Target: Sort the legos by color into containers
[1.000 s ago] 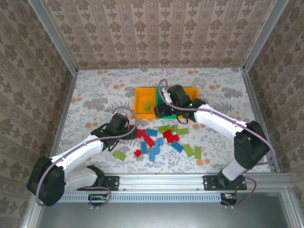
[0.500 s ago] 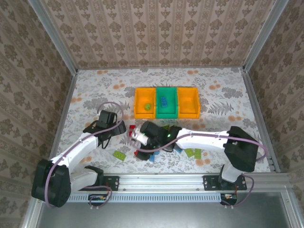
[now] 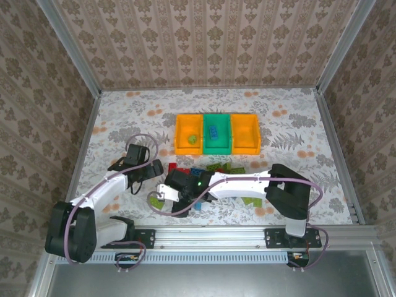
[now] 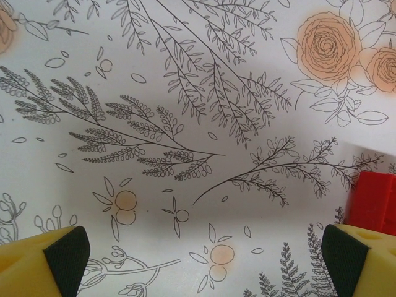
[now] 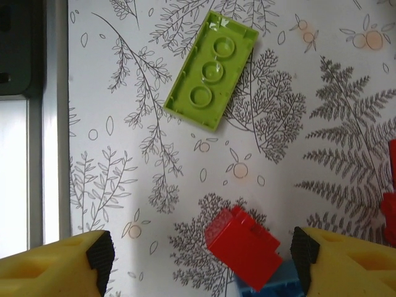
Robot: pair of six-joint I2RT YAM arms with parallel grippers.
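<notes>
The red brick is below my right gripper, already between its open fingers, so the gripper will next lower them around the sides of the red lego (image 5: pixel 244 249) and close.
The containers stand in a row at the back: an orange bin (image 3: pixel 180 143) holding a green lego (image 3: pixel 192 139), a green bin (image 3: pixel 218 143) holding a blue lego (image 3: pixel 213 131), and another orange bin (image 3: pixel 245 141). Loose legos (image 3: pixel 216 168) in red, blue and green lie in front of them. My right gripper (image 3: pixel 159 195) (image 5: pixel 203 253) hangs open and low at the pile's near-left edge. A red lego (image 5: pixel 244 247) lies between its fingers (image 5: pixel 99 257), untouched, partly on a blue lego (image 5: pixel 272 286). An upturned green lego (image 5: pixel 211 69) lies beyond. My left gripper (image 3: pixel 153 168) (image 4: pixel 204 247) is open over bare cloth, a red lego (image 4: pixel 374 201) beside its right finger.
The metal rail (image 5: pixel 52 124) at the table's near edge runs close along the left of the right wrist view. The left arm lies left of the pile; the right arm reaches across it from the right. Frame posts and patterned walls enclose the flowered table (image 3: pixel 124 124).
My right arm has swung from the bins down to the pile's near-left edge, its jaws still open. The left gripper drew back a little to the left.
</notes>
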